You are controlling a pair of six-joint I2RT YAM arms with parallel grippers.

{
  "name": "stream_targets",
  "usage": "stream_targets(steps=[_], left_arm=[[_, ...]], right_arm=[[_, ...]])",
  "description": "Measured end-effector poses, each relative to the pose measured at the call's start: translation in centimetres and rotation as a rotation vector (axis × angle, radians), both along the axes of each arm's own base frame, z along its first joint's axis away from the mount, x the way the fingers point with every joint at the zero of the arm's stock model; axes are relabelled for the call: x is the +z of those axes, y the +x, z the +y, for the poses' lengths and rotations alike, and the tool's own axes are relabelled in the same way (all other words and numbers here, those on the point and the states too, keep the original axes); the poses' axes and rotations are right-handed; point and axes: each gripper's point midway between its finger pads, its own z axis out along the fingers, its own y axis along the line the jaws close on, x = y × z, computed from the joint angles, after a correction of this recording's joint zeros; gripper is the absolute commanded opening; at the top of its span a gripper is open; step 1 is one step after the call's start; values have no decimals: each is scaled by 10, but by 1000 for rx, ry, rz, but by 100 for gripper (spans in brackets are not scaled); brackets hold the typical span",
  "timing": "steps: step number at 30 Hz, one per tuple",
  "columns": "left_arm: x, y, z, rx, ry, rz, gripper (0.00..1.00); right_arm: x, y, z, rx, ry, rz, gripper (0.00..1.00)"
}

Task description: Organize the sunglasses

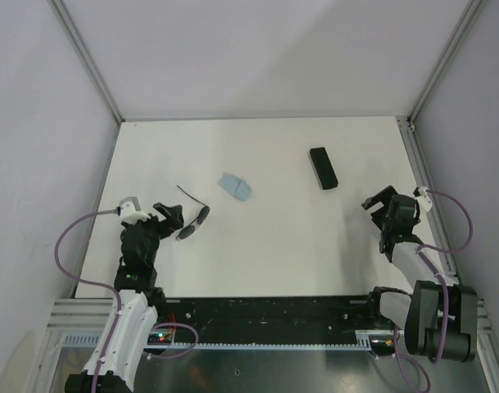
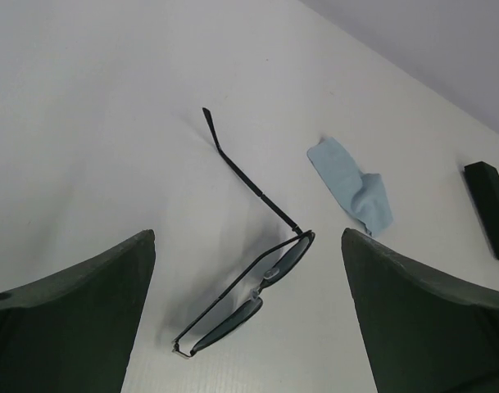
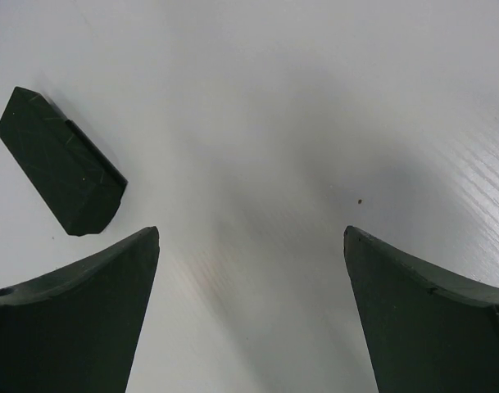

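Note:
My right gripper will move outward and to the left in the top view, then down across the case's middle (image 1: 324, 169) (image 3: 59, 158), because the black case lies long and slim.
The sunglasses (image 1: 194, 219) lie on the white table at the left, one thin temple arm unfolded and pointing away. In the left wrist view the sunglasses (image 2: 249, 295) lie on the table between my open fingers, nothing gripping them. My left gripper (image 1: 174, 219) is open, beside the sunglasses. The black case (image 1: 323, 167) lies closed at the back right; it also shows in the right wrist view (image 3: 59, 160) and in the left wrist view (image 2: 491, 209). My right gripper (image 1: 378, 205) is open and empty, short of the case.
A small light blue folded cloth (image 1: 234, 186) lies between the sunglasses and the case, also in the left wrist view (image 2: 351, 185). Grey walls with metal rails enclose the table (image 1: 274, 246) on three sides.

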Motion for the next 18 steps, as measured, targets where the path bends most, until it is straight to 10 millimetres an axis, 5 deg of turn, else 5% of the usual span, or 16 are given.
stream_targets(steps=[9, 14, 18], left_arm=[[12, 2, -12, -68, -13, -50, 99], [14, 2, -14, -81, -16, -59, 99], [15, 2, -11, -64, -13, -62, 100]], right_arm=[[15, 9, 9, 95, -48, -60, 99], [35, 28, 54, 303, -153, -80, 96], [60, 64, 99, 470, -245, -85, 94]])
